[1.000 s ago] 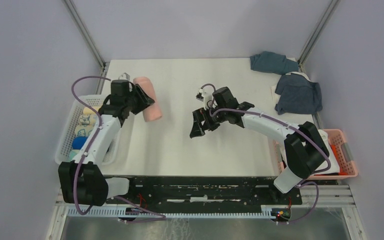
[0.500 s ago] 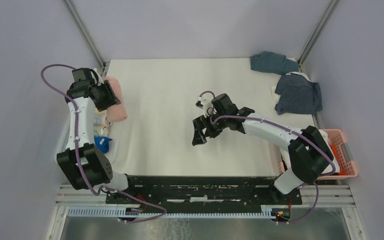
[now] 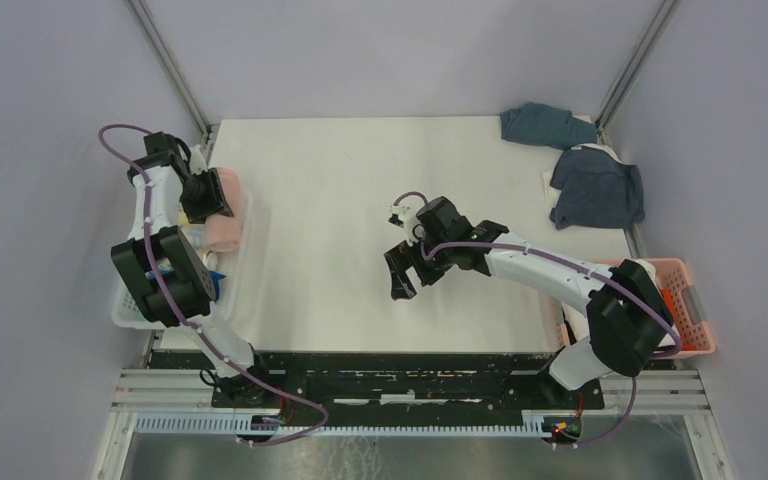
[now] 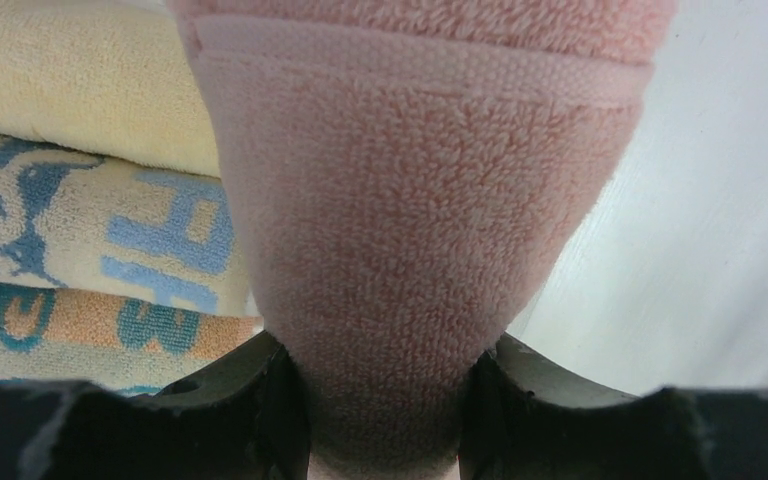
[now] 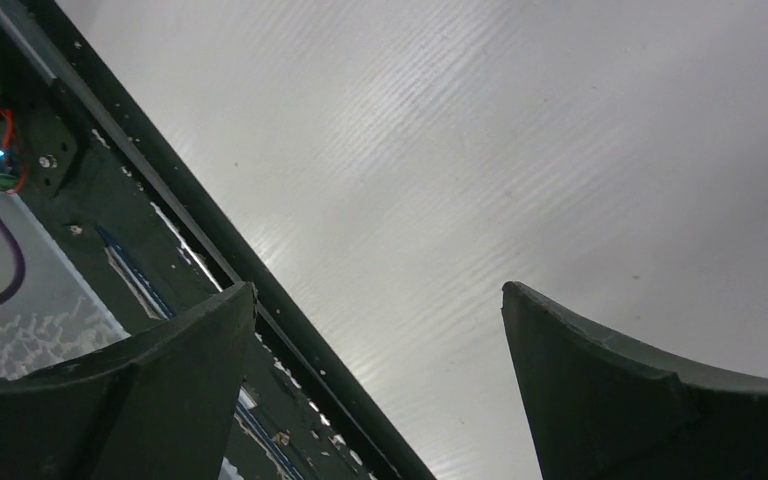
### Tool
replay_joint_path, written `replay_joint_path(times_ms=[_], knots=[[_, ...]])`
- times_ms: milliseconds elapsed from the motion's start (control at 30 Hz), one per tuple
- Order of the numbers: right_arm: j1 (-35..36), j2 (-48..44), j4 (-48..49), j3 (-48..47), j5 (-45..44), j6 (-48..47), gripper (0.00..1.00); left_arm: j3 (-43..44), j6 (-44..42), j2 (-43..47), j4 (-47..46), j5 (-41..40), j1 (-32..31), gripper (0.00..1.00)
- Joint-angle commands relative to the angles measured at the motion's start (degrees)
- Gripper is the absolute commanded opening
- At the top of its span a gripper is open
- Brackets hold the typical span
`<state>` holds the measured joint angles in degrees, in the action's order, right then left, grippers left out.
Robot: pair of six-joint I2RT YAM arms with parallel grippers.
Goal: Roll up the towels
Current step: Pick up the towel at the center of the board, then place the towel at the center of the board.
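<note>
Rolled towels are already in the other side of the basket, so I should next lower my left gripper into the basket along its table-side (image 3: 245, 232) to let go of the pink towel.
My left gripper (image 3: 203, 197) is shut on a rolled pink towel (image 3: 226, 210) and holds it over the white lattice basket (image 3: 125, 312) at the table's left edge. In the left wrist view the pink towel (image 4: 400, 220) fills the space between my fingers (image 4: 250, 400), above rolled cream and patterned towels (image 4: 80, 230) in the basket. My right gripper (image 3: 403, 277) is open and empty over the middle of the white table (image 3: 360, 180); its view shows bare table (image 5: 520, 150) and the black base rail between the fingers. Two unrolled slate blue towels (image 3: 545, 124) (image 3: 597, 188) lie at the far right.
A pink lattice basket (image 3: 685, 300) stands at the right edge beside the right arm's base. The black base rail (image 3: 390, 375) runs along the near edge and shows in the right wrist view (image 5: 190, 230). Frame posts stand at the back corners.
My left gripper has carried the pink roll left, from the table beside the basket to over the basket. My right gripper has drifted slightly toward the near edge, still open.
</note>
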<state>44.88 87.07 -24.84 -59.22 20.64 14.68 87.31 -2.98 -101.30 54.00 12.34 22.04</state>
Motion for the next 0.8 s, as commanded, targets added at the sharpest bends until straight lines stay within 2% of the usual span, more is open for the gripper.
replay_joint_path(times_ms=[0,367,767], knots=[[-0.15,-1.11,-5.17,-5.46,-6.85,-2.89,1.00,3.04,-5.69,-3.32,2.27,1.11,0.03,0.24],[-0.15,4.15,-9.35,-12.82,-8.09,-2.64,1.00,1.45,-6.49,-9.57,2.69,3.42,-0.08,0.25],[-0.14,7.08,-9.58,-14.94,-7.59,-3.11,1.00,-3.09,-3.07,-10.86,3.23,-7.53,-2.12,0.26]])
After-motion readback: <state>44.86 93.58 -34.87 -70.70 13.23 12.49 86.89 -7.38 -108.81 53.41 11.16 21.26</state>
